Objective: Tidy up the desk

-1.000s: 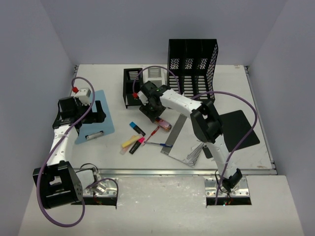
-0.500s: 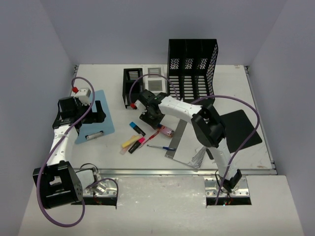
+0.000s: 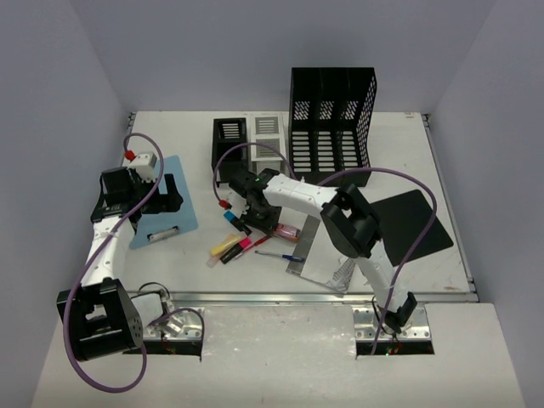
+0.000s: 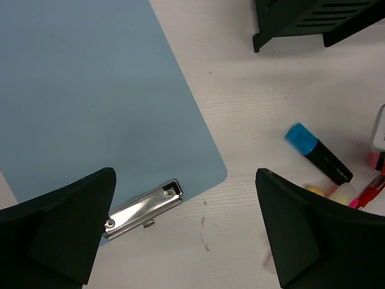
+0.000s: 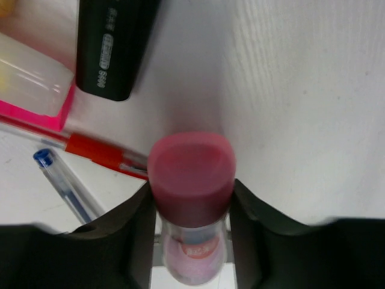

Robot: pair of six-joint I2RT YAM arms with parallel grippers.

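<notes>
Next, the right gripper lifts the bottle (image 3: 287, 230) and carries it outward, then down into the white holder's far section (image 3: 267, 125) to release it, since that section looks empty.
The desk (image 3: 408, 153) is a white tabletop between lilac walls. My right gripper (image 3: 270, 223) is low over the heap of pens in the middle. In the right wrist view the right gripper (image 5: 191, 192) is shut on a small clear bottle with a pink cap (image 5: 191, 171), a finger pressed to each side. The bottle (image 3: 287, 230) lies on the desk. My left gripper (image 3: 166, 197) hangs open over the blue clipboard (image 3: 174, 212); the left gripper (image 4: 186, 223) holds nothing, and the clipboard's metal clip (image 4: 144, 205) lies between its fingers.
A blue-capped highlighter (image 3: 235, 222), a yellow one (image 3: 223, 246), a pink one (image 3: 239, 247), a red pen (image 3: 260, 240) and a blue pen (image 3: 277, 254) lie together. A spiral notebook (image 3: 321, 255), a black mat (image 3: 414, 223), a mesh file rack (image 3: 331, 115) and a black pen holder (image 3: 229, 149) stand around.
The right wrist has swung left and nearer, and the pink-capped bottle has slid a little toward the near edge. The left arm has stayed still.
</notes>
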